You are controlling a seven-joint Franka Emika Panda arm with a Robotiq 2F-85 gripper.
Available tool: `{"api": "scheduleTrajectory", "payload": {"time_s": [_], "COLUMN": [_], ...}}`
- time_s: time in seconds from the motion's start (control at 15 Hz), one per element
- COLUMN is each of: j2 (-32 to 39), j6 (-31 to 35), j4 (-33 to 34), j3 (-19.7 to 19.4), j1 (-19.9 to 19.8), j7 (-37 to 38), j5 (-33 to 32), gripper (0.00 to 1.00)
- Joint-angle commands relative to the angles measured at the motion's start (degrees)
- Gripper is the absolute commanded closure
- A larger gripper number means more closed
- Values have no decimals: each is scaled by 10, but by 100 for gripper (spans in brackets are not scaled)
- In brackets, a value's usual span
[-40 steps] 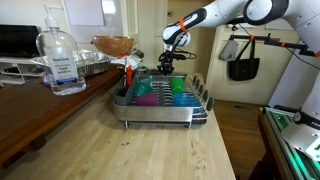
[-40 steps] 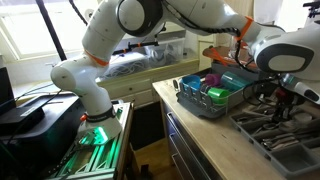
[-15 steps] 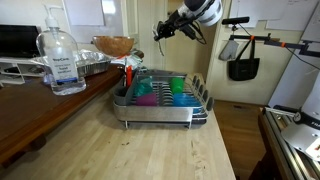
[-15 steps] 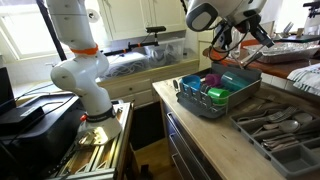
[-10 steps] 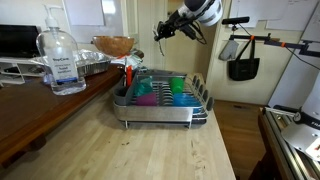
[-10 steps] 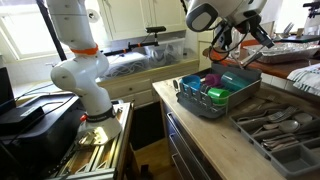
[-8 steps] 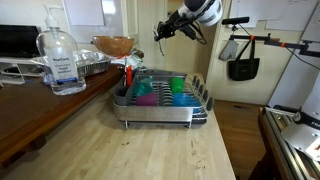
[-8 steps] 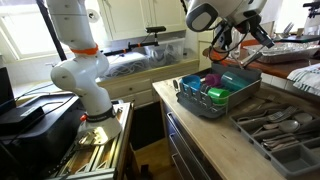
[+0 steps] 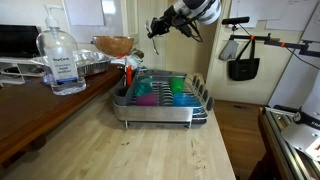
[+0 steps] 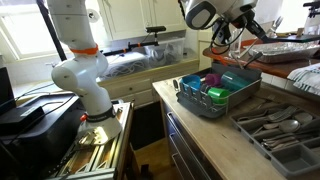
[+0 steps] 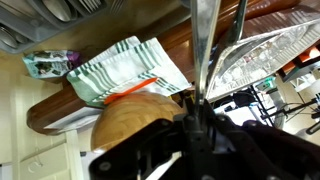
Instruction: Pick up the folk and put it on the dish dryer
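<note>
The fork (image 11: 206,45) hangs high above the rack. So it goes down and toward the wooden bowl with my gripper next, for release in the dish dryer's end by the counter.
My gripper (image 9: 154,29) hangs high above the dish dryer (image 9: 160,118), shut on a thin silver fork. In the wrist view the fork (image 11: 206,45) runs as a bright metal strip from between the dark jaws of the gripper (image 11: 195,108) to the frame's edge. In an exterior view the gripper (image 10: 221,37) is up and behind the dish dryer (image 10: 196,106), a silver wire rack that holds teal, green and pink dishes. The fork is thin but can be made out in both exterior views.
A wooden bowl (image 9: 113,45) and a foil tray (image 9: 88,66) stand behind the rack, with a sanitizer bottle (image 9: 62,62) on the dark counter. A cutlery tray (image 10: 272,126) lies beside the rack. The wrist view shows the bowl (image 11: 135,118) and a striped towel (image 11: 125,65).
Over the last second the gripper has drifted a little sideways and up, staying shut. Earlier it was low over the cutlery tray and has since risen well above it.
</note>
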Motion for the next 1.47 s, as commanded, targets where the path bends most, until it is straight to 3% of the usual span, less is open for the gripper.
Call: {"api": "scheduleTrajectory", "payload": {"time_s": [0.0, 0.33, 0.4, 0.47, 0.53, 0.6, 1.0, 1.4], "j2": [26, 75, 81, 91, 108, 118, 188, 259], "j6": [72, 163, 175, 185, 197, 205, 186, 158], "j4": [12, 32, 27, 32, 50, 59, 145, 223], "j3": [-4, -20, -49, -56, -57, -71, -120, -141], "j1": [29, 73, 96, 105, 119, 135, 198, 221], "j7": [22, 15, 80, 82, 31, 32, 27, 40], "j5": [-46, -45, -115, -130, -82, -83, -79, -84], "gripper": [98, 98, 98, 98, 98, 98, 98, 98]}}
